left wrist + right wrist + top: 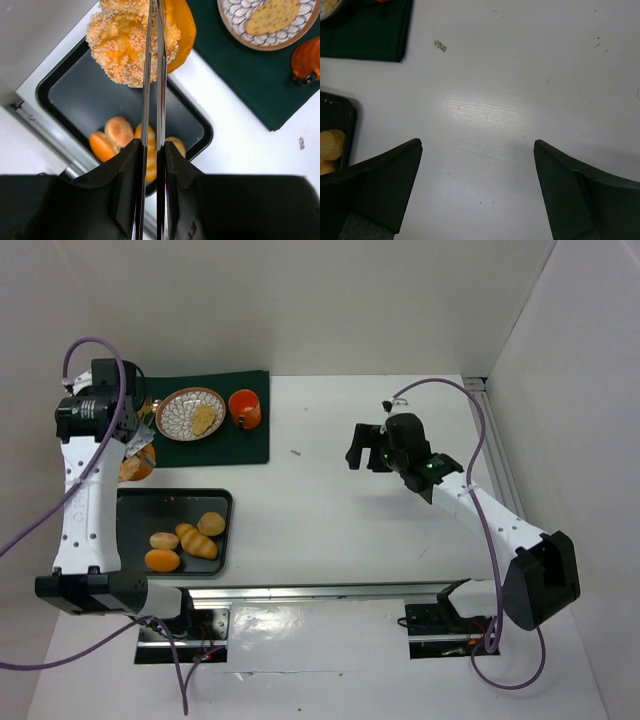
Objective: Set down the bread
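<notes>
The patterned plate [168, 412] has a bare part beside its flat bread [204, 419]. My left gripper should move outward next and then lower the bun there.
My left gripper [133, 435] is shut on a pair of thin metal tongs [154, 75]. The tongs pinch a sesame-topped bun [125, 45], held in the air over the far left corner of the black tray [75, 95]; in the top view the bun [137, 468] hangs just beyond the tray's [140, 502] far edge. Several more rolls [197, 540] lie in the tray. A patterned plate [168, 412] holding a flat bread [204, 419] stands on a dark green cloth [245, 445]. My right gripper [365, 450] is open and empty above bare table [477, 145].
An orange mug [245, 408] stands on the cloth right of the plate and shows in the left wrist view [306, 60]. A small scrap [296, 452] lies on the white table. White walls close in at the back and both sides.
</notes>
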